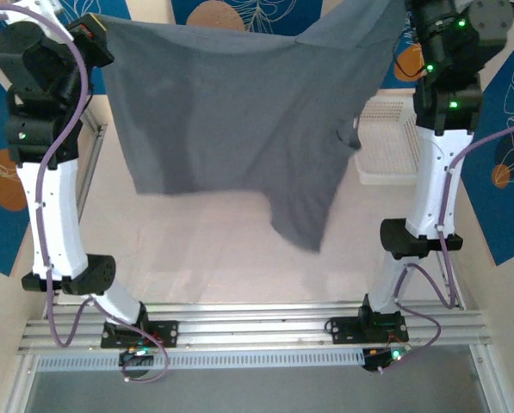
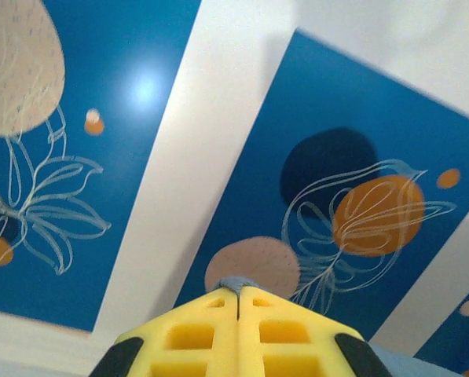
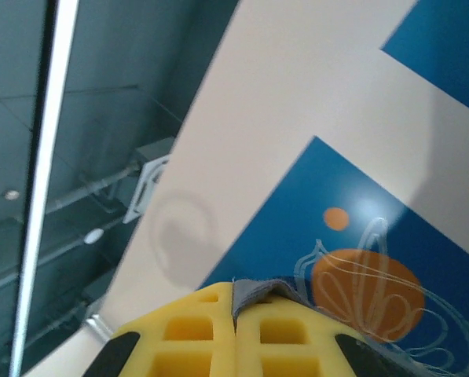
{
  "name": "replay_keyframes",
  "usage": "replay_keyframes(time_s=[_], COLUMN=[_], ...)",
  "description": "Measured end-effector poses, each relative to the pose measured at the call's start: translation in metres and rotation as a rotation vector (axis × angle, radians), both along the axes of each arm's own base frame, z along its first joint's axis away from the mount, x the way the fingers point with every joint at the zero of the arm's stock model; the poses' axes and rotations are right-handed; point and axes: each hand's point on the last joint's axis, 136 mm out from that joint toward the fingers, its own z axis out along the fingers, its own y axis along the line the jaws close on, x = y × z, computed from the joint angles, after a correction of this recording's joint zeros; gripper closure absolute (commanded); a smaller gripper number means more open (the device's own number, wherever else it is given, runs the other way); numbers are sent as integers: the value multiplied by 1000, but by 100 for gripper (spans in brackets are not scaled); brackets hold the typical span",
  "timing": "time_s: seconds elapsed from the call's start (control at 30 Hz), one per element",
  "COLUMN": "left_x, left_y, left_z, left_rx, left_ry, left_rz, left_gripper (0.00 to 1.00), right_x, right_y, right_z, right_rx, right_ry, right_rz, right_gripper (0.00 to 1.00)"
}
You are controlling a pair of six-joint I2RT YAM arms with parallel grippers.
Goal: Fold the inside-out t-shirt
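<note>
The t-shirt (image 1: 231,112) hangs spread in the air, so the left gripper will next lower and draw back to release the t-shirt's corner over the near part of the pale table.
The inside-out t-shirt (image 1: 231,112), dark grey and wrinkly, hangs spread in the air between both raised arms, its lower edge and one drooping corner above the table. My left gripper (image 2: 238,292) is shut on the t-shirt's upper left edge, and a small fold of grey cloth (image 2: 239,282) pokes out between its yellow fingers (image 2: 195,334). My right gripper (image 3: 235,292) is shut on the upper right edge, with a flap of grey cloth (image 3: 258,292) lying over its right fingertip. In the top view the left gripper (image 1: 97,34) holds the shirt's top corner.
A white basket (image 1: 390,142) stands on the table at the back right, partly behind the shirt and the right arm (image 1: 437,146). The pale table (image 1: 205,258) lies below the shirt. Blue patterned walls surround the back and sides.
</note>
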Motion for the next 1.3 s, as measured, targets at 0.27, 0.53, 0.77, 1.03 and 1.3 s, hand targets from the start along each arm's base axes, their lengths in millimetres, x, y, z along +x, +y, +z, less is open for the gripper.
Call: replay_keyframes(time_s=[0.27,0.53,0.77,1.03,1.3], left_x=[-17,8,-31,-46,-77], left_y=[-15,-35,-35,-17,21], left_z=[-73,-414,-518,-529,-491], left_rx=[29,2,-71,-77,-67], left_ry=[95,678,857,888,827], left_rz=[-96,-203,-202,-90,123], left_gripper=[100,100,100,100,97], right_x=[-29,16,-47,-81,-221], right_y=[31,80,79,71,26], right_z=[-34,-414,-595,-550,-551], right_rx=[-94,-127,-55,16,294], right_ry=[129,885,1355,1341,1427], right_rz=[198,438,451,319,60], right_gripper=[100,100,100,100,100])
